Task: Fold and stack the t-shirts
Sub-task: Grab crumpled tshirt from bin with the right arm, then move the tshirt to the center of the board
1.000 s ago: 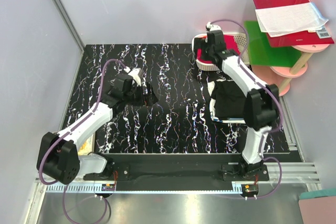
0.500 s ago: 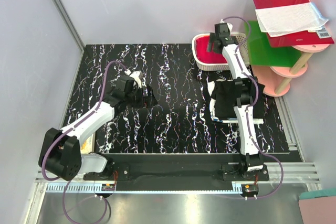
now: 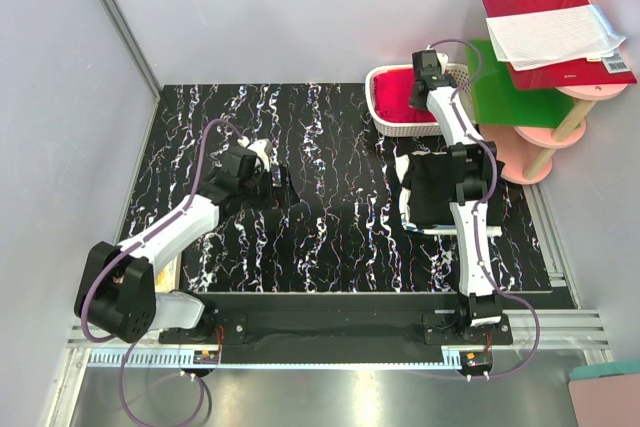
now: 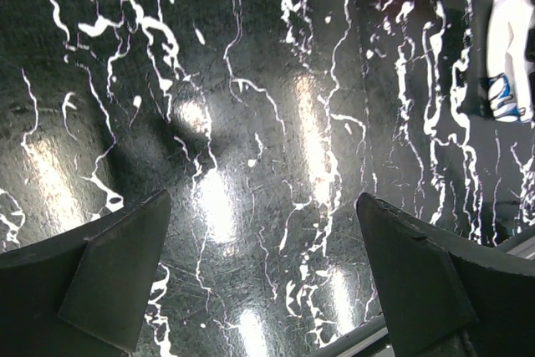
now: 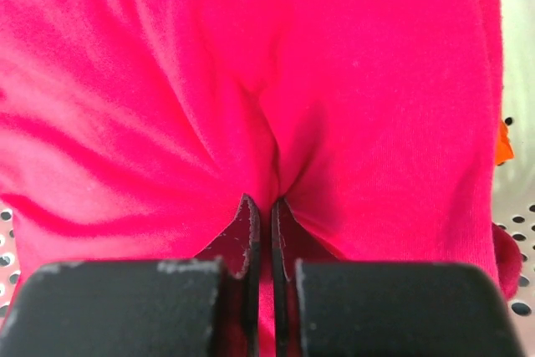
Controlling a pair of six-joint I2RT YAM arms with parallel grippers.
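Next I should lift the pink t-shirt's fold from the basket point(image 3: 398, 129), carry it left of my right gripper in the top view and release it, since bare marbled tabletop lies there.
A magenta-pink t-shirt point(image 3: 393, 97) lies bunched in the white basket point(image 3: 398, 129) at the back right. My right gripper point(image 3: 418, 95) reaches down into that basket. It is shut on a pinched fold of the pink t-shirt point(image 5: 167, 81), and cloth bulges round both fingertips point(image 5: 249, 221). A sliver of orange cloth point(image 5: 501, 145) shows by the basket wall point(image 5: 520, 232). A folded black t-shirt point(image 3: 440, 195) rests on the table under the right arm. My left gripper point(image 3: 282, 187) hovers open over bare marbled tabletop point(image 4: 251, 123), holding nothing.
A pink round side table point(image 3: 572, 112) stands outside the back right corner with a red booklet and white paper point(image 3: 555, 32) on top and a green sheet point(image 3: 500, 77) below. Grey walls close the back and left. A white-and-blue cloth edge point(image 4: 506, 39) shows at the left wrist view's top right.
My right gripper has pushed further into the basket and gone from open to shut on the pink t-shirt. The left gripper has stayed roughly in place and stays open.
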